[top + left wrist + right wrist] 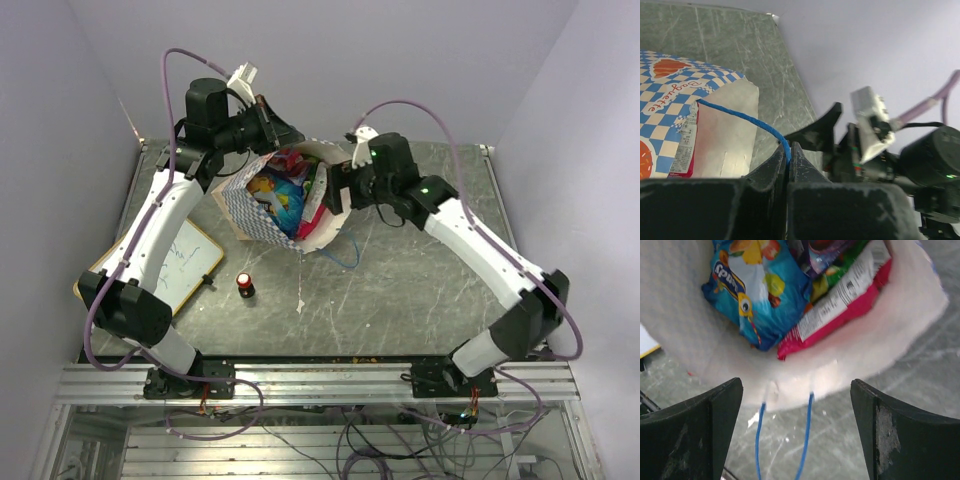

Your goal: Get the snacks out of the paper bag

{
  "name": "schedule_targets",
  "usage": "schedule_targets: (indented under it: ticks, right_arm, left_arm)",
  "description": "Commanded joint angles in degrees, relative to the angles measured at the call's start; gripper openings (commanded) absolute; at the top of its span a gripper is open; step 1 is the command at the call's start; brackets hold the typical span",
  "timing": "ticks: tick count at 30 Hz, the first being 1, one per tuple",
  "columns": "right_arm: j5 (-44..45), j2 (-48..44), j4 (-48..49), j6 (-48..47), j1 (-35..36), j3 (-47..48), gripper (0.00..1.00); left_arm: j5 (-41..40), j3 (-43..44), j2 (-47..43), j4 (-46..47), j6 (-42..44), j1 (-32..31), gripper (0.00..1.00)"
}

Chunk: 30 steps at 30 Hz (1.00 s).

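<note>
My right gripper moves over the bag's rim next, then down to the blue packet's edge (297, 207) (789, 320) beside the pink packet, since that edge is uncovered.
The paper bag (247, 212) stands tilted at the back middle of the table with its mouth facing up. Inside lie the snacks: a blue packet (760, 295), a pink packet (840, 315) and green ones (840, 265), also seen from above (285, 195). My left gripper (788, 147) is shut on the bag's thin blue cord handle (740, 117) at the far rim (268, 125). My right gripper (797, 405) is open just outside the bag's right rim (338, 190). Between its fingers hangs the other blue handle (807, 435), touching neither of them.
A whiteboard (185, 265) lies at the left by the left arm. A small red-capped bottle (244, 284) stands in front of the bag. The right arm's wrist (930, 160) is close beside my left gripper. Purple walls close in the table.
</note>
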Motion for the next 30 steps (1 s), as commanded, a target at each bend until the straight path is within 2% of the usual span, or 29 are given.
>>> schedule_targets:
  ticks: [1,5,9,15,22,25,28,30]
  right_arm:
    - [-3.7,6.1,16.4,0.9,0.0,-0.3,0.89]
    - [-5.6,8.6,31.8,-0.8,0.3,-6.4,0.87]
    - [-3.4,11.8,44.0,-2.0,1.2,-9.8,0.83]
    - [1.0,21.9,41.0,-2.8,1.7,-3.7,0.67]
    - [2.6,25.0,46.4,-0.5,1.8,-5.7,0.57]
    - [0.6,26.4,47.8,-0.2,1.9,-5.6,0.49]
    - [-1.6,27.4,48.7,0.1,1.9,-5.3,0.48]
    - [-2.7,28.0,49.1,0.6,2.0,-5.2,0.52]
  left_arm:
    - [2.2,2.0,-1.0,0.0,-3.3,0.2,0.07]
    - [2.6,4.7,0.6,-2.3,-4.5,0.4,0.07]
    - [2.7,5.4,1.3,-4.7,-5.1,0.4,0.07]
    - [2.8,3.3,0.4,-4.2,-6.5,0.7,0.07]
    - [2.3,3.8,0.4,-4.4,-7.3,0.7,0.07]
    - [2.4,5.0,0.8,-6.8,-6.2,0.7,0.07]
    - [2.7,5.9,1.8,-7.3,-6.3,0.7,0.07]
    - [2.8,5.6,1.8,-6.0,-7.2,0.7,0.07]
